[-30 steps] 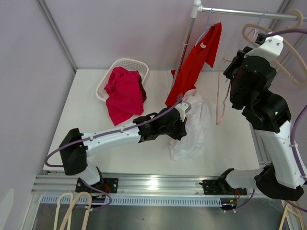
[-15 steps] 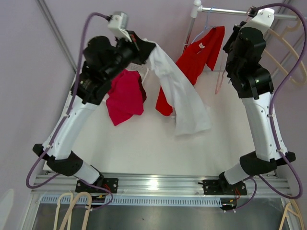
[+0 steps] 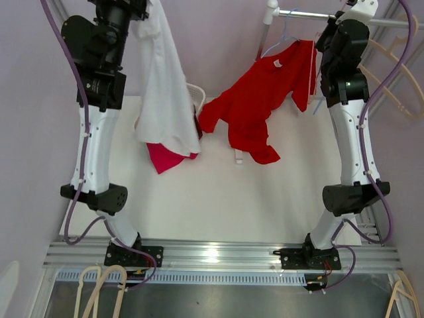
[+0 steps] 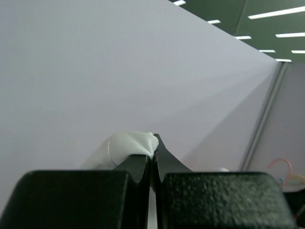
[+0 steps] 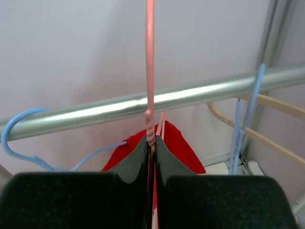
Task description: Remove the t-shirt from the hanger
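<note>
My right gripper shifts to the right in the wrist view to a bare part of the bar [image 5: 232,88] by the other blue hanger next, then lowers and releases the shirtless hanger.
The white t-shirt [image 3: 164,86] is off its hanger and hangs from my left gripper [image 3: 146,9], raised high at the far left above the basket. In the left wrist view my left gripper [image 4: 152,144] is shut on a bunch of the white cloth [image 4: 129,146]. My right gripper [image 5: 151,145] is shut on the twisted neck of the bare pink hanger [image 5: 150,71], held up against the metal rail [image 5: 95,112]. In the top view my right gripper [image 3: 329,30] is at the rail's right part.
A red t-shirt [image 3: 258,109] hangs on a blue hanger [image 5: 19,130] from the rail [image 3: 311,14]. A white basket [image 3: 194,94] with a magenta garment [image 3: 165,159] stands behind the white shirt. Wooden hangers [image 3: 392,56] hang at the far right; another blue hanger [image 5: 248,119] is beside them.
My left arm lifted the white t-shirt from the table up and to the far left. My right arm carried the pink hanger to the rail. The red shirt swung and spread out.
</note>
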Robot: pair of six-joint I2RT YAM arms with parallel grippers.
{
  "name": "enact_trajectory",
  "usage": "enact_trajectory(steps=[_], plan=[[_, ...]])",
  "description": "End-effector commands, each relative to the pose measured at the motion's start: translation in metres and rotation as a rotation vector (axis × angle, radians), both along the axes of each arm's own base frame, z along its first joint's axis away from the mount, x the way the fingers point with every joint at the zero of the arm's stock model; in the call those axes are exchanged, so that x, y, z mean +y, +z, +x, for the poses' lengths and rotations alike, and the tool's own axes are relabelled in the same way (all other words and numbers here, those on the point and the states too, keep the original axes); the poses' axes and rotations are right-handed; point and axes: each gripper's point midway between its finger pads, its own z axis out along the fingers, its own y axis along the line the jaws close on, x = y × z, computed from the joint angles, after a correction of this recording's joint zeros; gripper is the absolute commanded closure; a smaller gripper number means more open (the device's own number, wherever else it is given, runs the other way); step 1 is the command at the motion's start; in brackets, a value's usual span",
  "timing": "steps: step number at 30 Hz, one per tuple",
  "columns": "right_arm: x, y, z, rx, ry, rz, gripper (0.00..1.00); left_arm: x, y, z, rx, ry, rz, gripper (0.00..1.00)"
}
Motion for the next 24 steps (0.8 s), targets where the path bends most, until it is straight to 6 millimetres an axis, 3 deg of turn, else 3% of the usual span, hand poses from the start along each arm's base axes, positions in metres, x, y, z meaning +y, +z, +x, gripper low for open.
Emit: enact_trajectory(steps=[1, 3, 7, 8, 10, 11, 17, 22, 24], plan=[[0.004, 0.052, -0.001, -0.164, 0.055, -0.034, 1.0, 0.033, 0.002, 0.034, -0.036, 0.046, -0.044, 0.99], [0.002, 0.058, 0.003, -0.184, 0.056, -0.045, 1.0, 0.044, 0.001, 0.043, -0.052, 0.078, -0.047, 0.99], [-0.007, 0.053, 0.013, -0.164, 0.023, -0.047, 1.0, 0.075, -0.023, 0.07, 0.013, 0.12, -0.052, 0.99], [-0.01, 0.046, 0.017, -0.148, 0.011, -0.049, 1.0, 0.071, -0.053, 0.09, 0.083, 0.093, -0.037, 0.99], [-0.015, 0.04, 0.019, -0.139, 0.002, -0.046, 1.0, 0.069, -0.074, 0.103, 0.126, 0.069, -0.042, 0.99], [-0.015, 0.033, 0.022, -0.127, 0.003, -0.044, 1.0, 0.065, -0.098, 0.118, 0.178, 0.051, -0.028, 0.99], [-0.031, 0.015, 0.029, -0.075, -0.028, -0.05, 1.0, 0.048, -0.142, 0.154, 0.275, -0.035, -0.008, 0.99], [-0.038, -0.003, 0.032, -0.037, -0.024, -0.037, 1.0, 0.04, -0.165, 0.162, 0.338, -0.074, -0.009, 0.99], [-0.04, -0.004, 0.032, -0.036, -0.022, -0.035, 1.0, 0.042, -0.191, 0.162, 0.438, -0.064, -0.031, 0.99]])
